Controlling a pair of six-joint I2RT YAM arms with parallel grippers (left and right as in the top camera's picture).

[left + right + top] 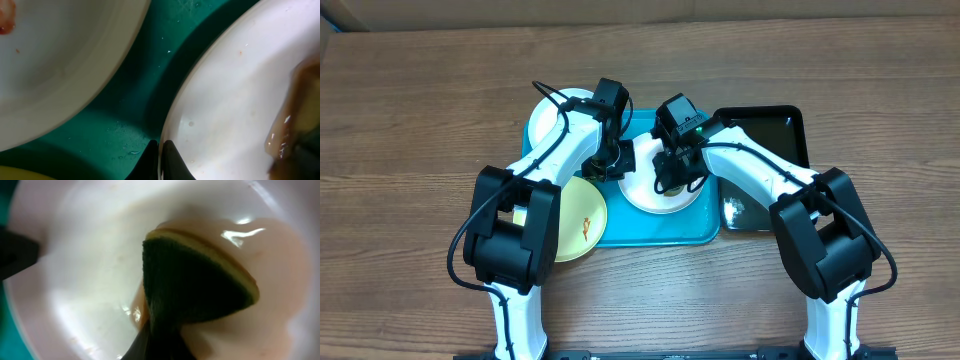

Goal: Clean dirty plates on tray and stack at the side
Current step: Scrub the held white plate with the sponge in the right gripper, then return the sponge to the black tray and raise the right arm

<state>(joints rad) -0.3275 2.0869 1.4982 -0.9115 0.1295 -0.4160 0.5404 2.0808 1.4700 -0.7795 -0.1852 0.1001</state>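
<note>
The robot's right gripper should next move up and to the right in the overhead view, over the bare bottom of the black tray, clear of the plates, to let go of the sponge (pixel 195 280).
A white plate (pixel 660 192) lies in the middle of the turquoise tray (pixel 620 232). My left gripper (pixel 620 160) is shut on that plate's left rim; in the left wrist view its jaws (pixel 161 150) pinch the edge of the plate (pixel 230 100). My right gripper (pixel 678 176) is shut on a green-and-yellow sponge (pixel 195 280) pressed onto the plate (pixel 90 265), amid a brownish wet smear (pixel 280 285). A second white plate (pixel 556 108) with a reddish smear (pixel 5 20) sits at the tray's far left corner. A pale yellow-green plate (pixel 582 222) with an orange smear overlaps the tray's left edge.
A glossy black tray (pixel 770 130) stands just right of the turquoise one, with something shiny at its near end (pixel 735 210). Brown wooden table (pixel 410 120) surrounds everything. Both arms reach in from the front edge.
</note>
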